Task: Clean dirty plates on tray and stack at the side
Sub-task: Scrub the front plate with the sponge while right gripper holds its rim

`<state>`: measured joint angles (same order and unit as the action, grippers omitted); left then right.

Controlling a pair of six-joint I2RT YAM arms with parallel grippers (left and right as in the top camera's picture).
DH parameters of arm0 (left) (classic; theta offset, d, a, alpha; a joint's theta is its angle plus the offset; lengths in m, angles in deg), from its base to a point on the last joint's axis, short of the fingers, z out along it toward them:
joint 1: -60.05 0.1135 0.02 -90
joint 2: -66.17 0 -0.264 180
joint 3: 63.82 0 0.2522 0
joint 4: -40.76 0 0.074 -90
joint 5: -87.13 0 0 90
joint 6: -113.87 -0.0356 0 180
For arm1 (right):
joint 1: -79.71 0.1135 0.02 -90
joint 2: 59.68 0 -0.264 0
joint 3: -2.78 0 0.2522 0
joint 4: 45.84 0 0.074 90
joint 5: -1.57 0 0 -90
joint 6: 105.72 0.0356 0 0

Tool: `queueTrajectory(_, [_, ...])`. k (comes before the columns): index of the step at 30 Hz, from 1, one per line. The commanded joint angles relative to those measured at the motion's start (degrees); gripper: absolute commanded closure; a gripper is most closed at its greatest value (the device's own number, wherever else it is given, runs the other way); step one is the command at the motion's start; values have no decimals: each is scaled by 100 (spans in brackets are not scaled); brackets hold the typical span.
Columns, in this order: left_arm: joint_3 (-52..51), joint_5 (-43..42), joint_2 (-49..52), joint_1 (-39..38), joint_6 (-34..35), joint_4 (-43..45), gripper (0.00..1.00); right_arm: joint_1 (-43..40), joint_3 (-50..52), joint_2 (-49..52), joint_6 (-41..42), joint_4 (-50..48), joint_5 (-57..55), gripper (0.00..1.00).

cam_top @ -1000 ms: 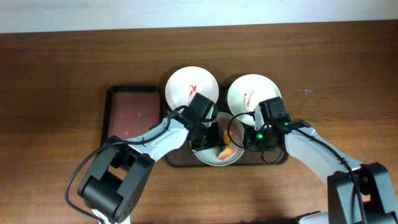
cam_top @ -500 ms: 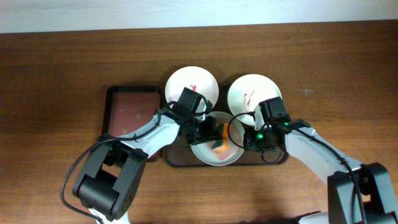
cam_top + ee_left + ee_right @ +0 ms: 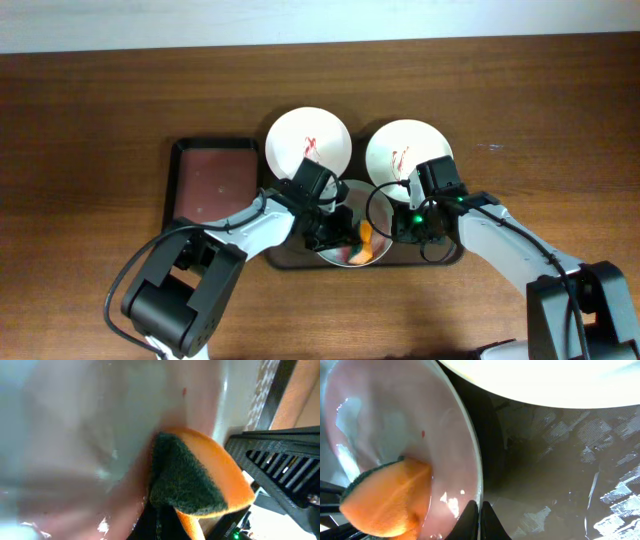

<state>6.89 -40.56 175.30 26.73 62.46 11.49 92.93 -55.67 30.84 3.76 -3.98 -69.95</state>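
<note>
The robot needs to lift its left gripper off the plate next, lower it onto the reddish-brown tray, which is empty to the gripper's left in the overhead view, and let go of the sponge.
A pale grey-green plate (image 3: 335, 252) lies at the front of the dark brown tray (image 3: 445, 255), its surface streaked pinkish-red (image 3: 100, 420). My left gripper (image 3: 347, 236) is shut on an orange sponge with a green scouring side (image 3: 365, 241), which it presses on this plate; the sponge also shows in the left wrist view (image 3: 200, 475). My right gripper (image 3: 480, 515) is shut on the plate's right rim (image 3: 470, 455); in the overhead view it (image 3: 392, 226) sits at that rim. Two white plates with red smears (image 3: 308, 140) (image 3: 405, 150) lie at the tray's back.
A smaller reddish-brown tray with a black rim (image 3: 212, 180) lies just left of the big tray. The wooden table (image 3: 90, 150) stretches to both sides. The tray floor (image 3: 555, 475) shows beside the held plate.
My left gripper swept the sponge leftward across the grey-green plate, then back to the right. My right gripper stayed still on the rim.
</note>
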Motion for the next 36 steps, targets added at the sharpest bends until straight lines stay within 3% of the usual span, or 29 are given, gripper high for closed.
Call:
queueTrajectory(1, [-103, 920, -55, 136, -461, 55, 100, 33, -59, 22, -44, 22, 33, 96])
queueTrajectory(3, [13, 1016, -199, 396, -855, 50, 100, 33, -59, 22, -44, 22, 31, 96])
queueTrajectory(6, [48, 1335, -682, 654, -874, 50, 100, 33, -59, 22, -44, 22, 31, 96])
queueTrajectory(8, [48, 1058, -726, 562, -859, -20, 100, 33, -59, 22, -44, 22, 33, 96])
queueTrajectory(14, [46, 680, -400, -120, 479, 216, 100, 33, -59, 22, -44, 42, 33, 96])
queueTrajectory(17, [46, -358, -15, -157, 490, 909, 100, 33, -59, 22, -46, 63, 33, 96])
queueTrajectory(23, [46, -396, 92, -223, 490, 901, 100, 33, -59, 24, -46, 61, 31, 96])
queueTrajectory(26, [37, -136, 363, -334, 483, 824, 100, 33, -59, 22, -46, 61, 31, 96])
queueTrajectory(29, [70, 658, 398, -175, 400, 697, 100, 33, -59, 24, -46, 66, 31, 96])
queueTrajectory(36, [109, 1093, 85, 800, -682, 302, 100, 33, -59, 24, -66, 105, 31, 96])
